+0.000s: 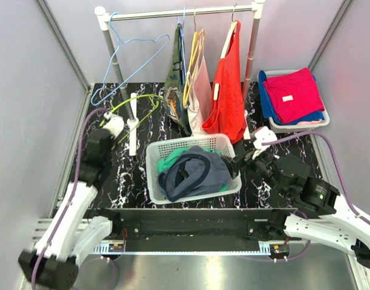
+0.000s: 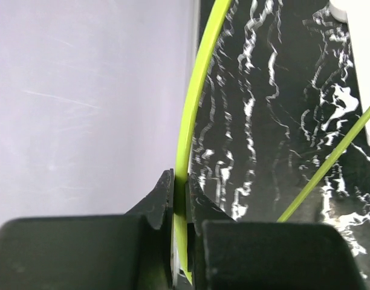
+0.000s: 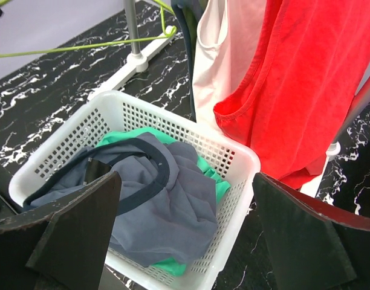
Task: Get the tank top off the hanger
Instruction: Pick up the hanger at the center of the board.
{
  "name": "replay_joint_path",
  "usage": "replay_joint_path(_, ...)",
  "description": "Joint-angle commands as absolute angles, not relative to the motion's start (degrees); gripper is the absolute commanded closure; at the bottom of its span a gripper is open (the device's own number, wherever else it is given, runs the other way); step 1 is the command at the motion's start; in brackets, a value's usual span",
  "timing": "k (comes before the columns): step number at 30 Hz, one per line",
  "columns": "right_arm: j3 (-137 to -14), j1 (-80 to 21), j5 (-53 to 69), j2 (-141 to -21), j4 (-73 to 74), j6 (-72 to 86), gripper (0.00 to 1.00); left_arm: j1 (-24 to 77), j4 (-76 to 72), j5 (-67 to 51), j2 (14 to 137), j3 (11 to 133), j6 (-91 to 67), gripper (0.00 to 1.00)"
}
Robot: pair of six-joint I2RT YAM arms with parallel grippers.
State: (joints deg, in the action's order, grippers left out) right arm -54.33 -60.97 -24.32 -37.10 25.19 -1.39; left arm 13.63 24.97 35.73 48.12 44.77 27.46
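Observation:
Next I should move the hanger in my left gripper back, turn it across the white basket and release it, since my right gripper stands empty at the basket's rim.
A grey-blue tank top (image 1: pixel 194 175) lies crumpled in the white basket (image 1: pixel 185 140) on top of a green garment. It also shows in the right wrist view (image 3: pixel 179 199). My left gripper (image 1: pixel 112 125) is shut on the wire of an empty lime-green hanger (image 1: pixel 139 99), held well above the table's left side. In the left wrist view the jaws (image 2: pixel 181 187) pinch the hanger wire (image 2: pixel 194 103). My right gripper (image 1: pixel 239 160) is open and empty at the basket's right rim (image 3: pixel 233 154); its fingers (image 3: pixel 70 235) frame the tank top.
A white clothes rack (image 1: pixel 179 11) at the back holds an empty blue hanger (image 1: pixel 133 45), a camo top (image 1: pixel 174 90), a pink top (image 1: pixel 200 96) and a red tank top (image 1: pixel 228 90). A bin (image 1: pixel 275 127) with red and blue clothes stands back right.

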Motion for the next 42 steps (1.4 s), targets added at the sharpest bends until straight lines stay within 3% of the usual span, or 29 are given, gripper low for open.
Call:
replay_joint_path(1, -57.04, -60.82, -22.07, -36.12, 24.87, -1.49, 0.0, 13.36, 22.14, 27.55, 35.09, 45.97, 36.99, 1.0)
replay_joint_path(12, -65.99, -60.82, -0.37, -36.65, 26.89, -6.32, 0.0, 13.36, 39.81, -4.98, 10.22, 49.57, 60.26, 1.0)
replay_joint_path(16, -68.55, -60.73, 8.6, -38.14, 27.51, -9.31, 0.0, 13.36, 43.06, -14.22, 8.35, 51.32, 63.55, 1.0)
replay_joint_path(28, -69.61, -60.73, 25.66, -49.91, 30.85, -10.99, 0.0, 13.36, 46.75, -19.78, 11.95, 56.69, 59.86, 1.0)
replay_joint_path(42, -66.89, -60.82, 27.42, -51.85, 30.06, -9.67, 0.04, 13.36, 48.08, -21.35, 12.39, 58.45, 56.34, 1.0)
